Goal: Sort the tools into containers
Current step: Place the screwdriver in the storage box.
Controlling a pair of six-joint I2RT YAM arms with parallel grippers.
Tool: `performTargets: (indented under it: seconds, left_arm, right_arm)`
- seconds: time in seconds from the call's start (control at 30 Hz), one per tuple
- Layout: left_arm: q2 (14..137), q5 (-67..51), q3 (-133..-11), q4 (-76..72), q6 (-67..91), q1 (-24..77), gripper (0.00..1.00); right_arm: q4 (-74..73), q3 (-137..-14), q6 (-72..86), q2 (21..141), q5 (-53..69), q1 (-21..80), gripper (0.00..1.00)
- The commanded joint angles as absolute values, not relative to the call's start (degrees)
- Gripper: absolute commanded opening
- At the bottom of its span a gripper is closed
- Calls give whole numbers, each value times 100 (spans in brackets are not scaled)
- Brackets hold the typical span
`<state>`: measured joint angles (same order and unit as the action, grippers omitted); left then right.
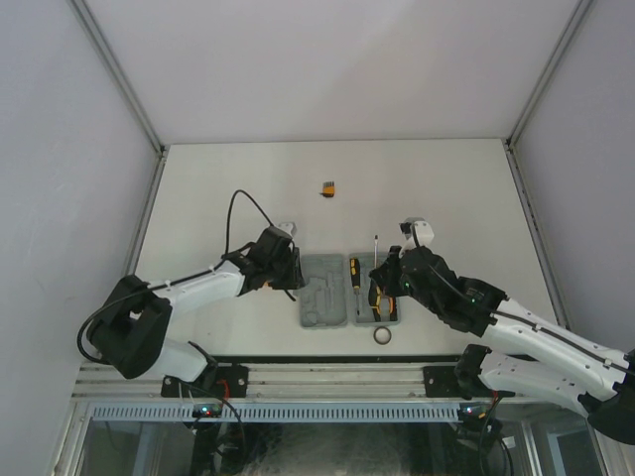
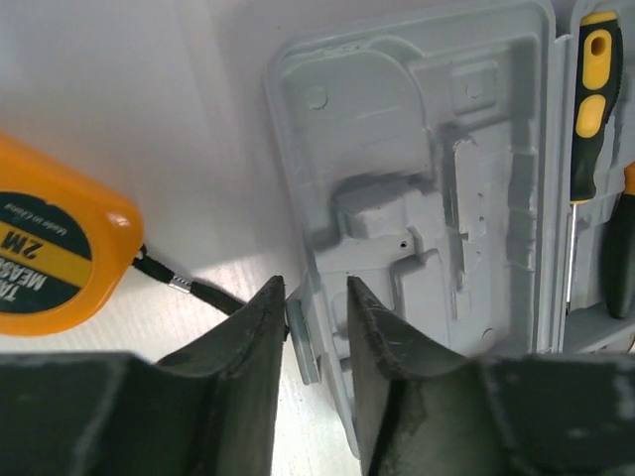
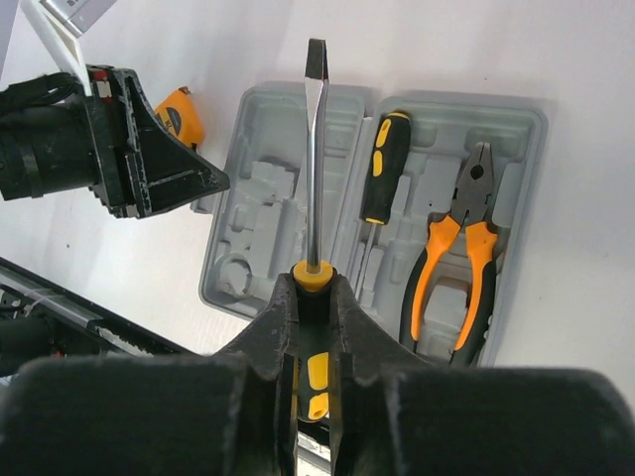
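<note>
The strip of the case between the resting screwdriver and the pliers [image 3: 456, 258] is empty, so I will next lower my right gripper's screwdriver into it and release it there.
The grey case [image 1: 319, 297] [image 2: 397, 149] [image 3: 258, 198] lies open in the middle of the table. In its right half rest the orange-handled pliers [image 3: 456, 258] and a black-and-yellow screwdriver [image 3: 385, 169] [image 2: 593, 99]. My right gripper [image 3: 313, 288] [image 1: 385, 278] is shut on the handle of the other screwdriver [image 3: 315, 149] [image 1: 376, 246], held above the case with its blade pointing away. My left gripper [image 2: 316, 288] [image 1: 294, 270] straddles the case's left rim and latch tab [image 2: 301, 337], jaws a little apart. The orange tape measure [image 2: 50, 248] [image 3: 179, 111] lies just left of the case.
A tiny orange-black block [image 1: 327, 187] sits alone further back on the table. A small black ring [image 1: 383, 336] lies just in front of the case. A black cable [image 1: 243, 203] loops above the left arm. The metal rail [image 1: 317, 375] runs along the near edge.
</note>
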<state>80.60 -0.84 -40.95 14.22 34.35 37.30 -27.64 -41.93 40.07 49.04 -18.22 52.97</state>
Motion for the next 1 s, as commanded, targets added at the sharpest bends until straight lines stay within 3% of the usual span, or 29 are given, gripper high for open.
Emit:
performTargets:
  seconds: [0.0, 0.4, 0.97]
  left_arm:
    - [8238, -390, -3994, 902, 3599, 3700, 31]
    - [8240, -184, -3962, 934, 3808, 3663, 0]
    - [7476, -125, -3089, 213, 4849, 3308, 0]
  right_arm:
    - [-2448, -4227, 4070, 4816, -1775, 5258, 0]
    - [-2483, -4219, 4096, 4807, -1775, 5261, 0]
    - [-2478, -4223, 4097, 4972, -1763, 5252, 0]
